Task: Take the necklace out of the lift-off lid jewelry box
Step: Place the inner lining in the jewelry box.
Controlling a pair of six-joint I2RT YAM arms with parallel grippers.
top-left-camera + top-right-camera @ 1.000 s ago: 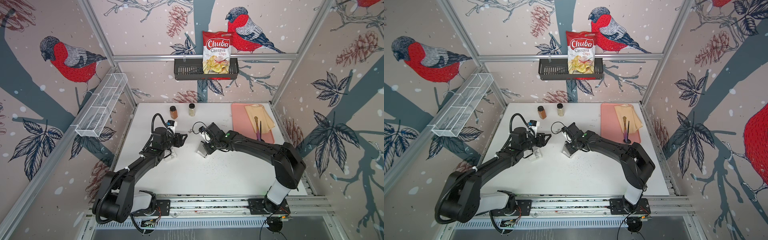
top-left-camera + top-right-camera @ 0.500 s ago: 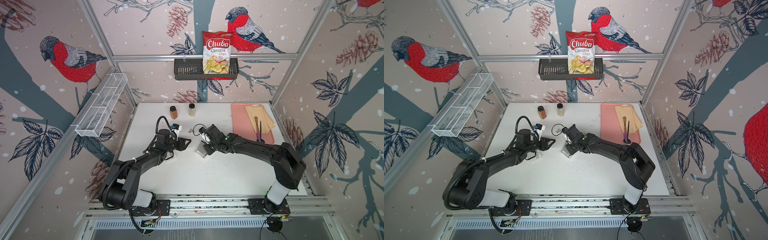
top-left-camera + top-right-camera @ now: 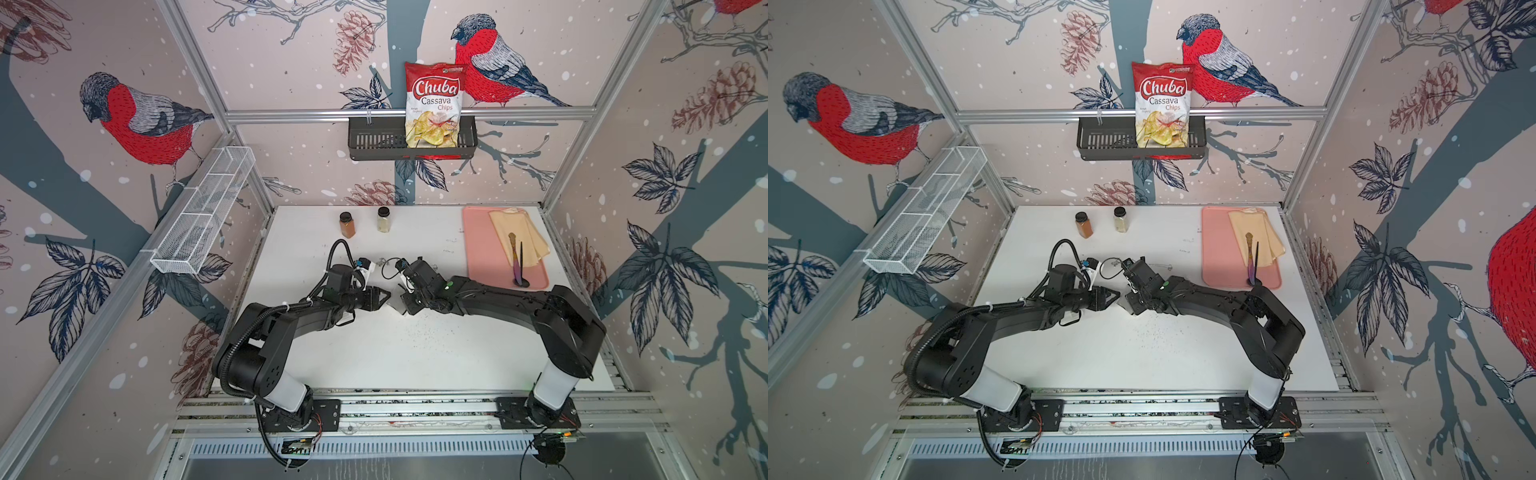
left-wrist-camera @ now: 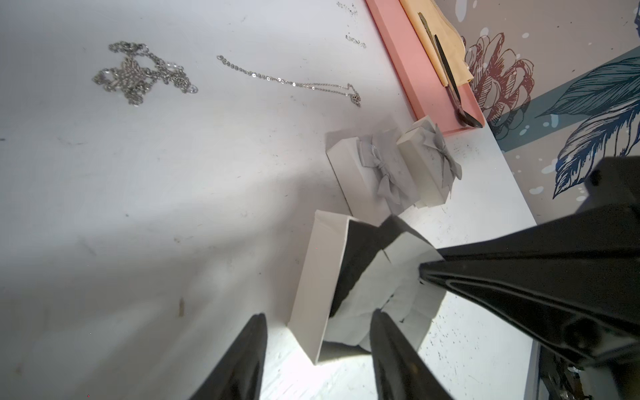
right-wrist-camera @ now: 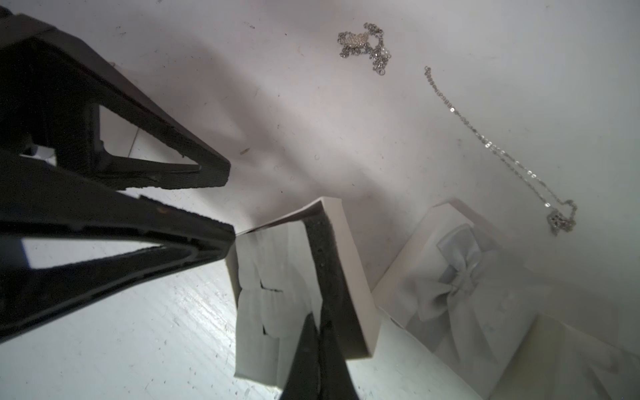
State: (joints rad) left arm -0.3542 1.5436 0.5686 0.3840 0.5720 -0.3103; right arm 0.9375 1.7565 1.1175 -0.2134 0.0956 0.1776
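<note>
My right gripper will next push the card's edge down into the open box with the black foam under it and let go of it, because the card sticks out over the box's rim.
The white jewelry box base stands open on the table, with no lid on it. Inside it I see black foam and a white insert card that sticks out over the rim; no chain shows in it. My right gripper is shut on the card's edge beside the foam. My left gripper is open, one finger on each side of the box's corner. Two silver necklaces lie on the table beyond the box: a bunched one and a thin stretched chain.
Two closed grey-white boxes with bows stand right behind the open box. A pink tray with a cloth and a spoon lies at the back right. Two spice jars stand at the back.
My left arm has swung right, and its gripper has reached the box's corner while narrowing a little. The right gripper has stayed shut while moving a little to the front left.
</note>
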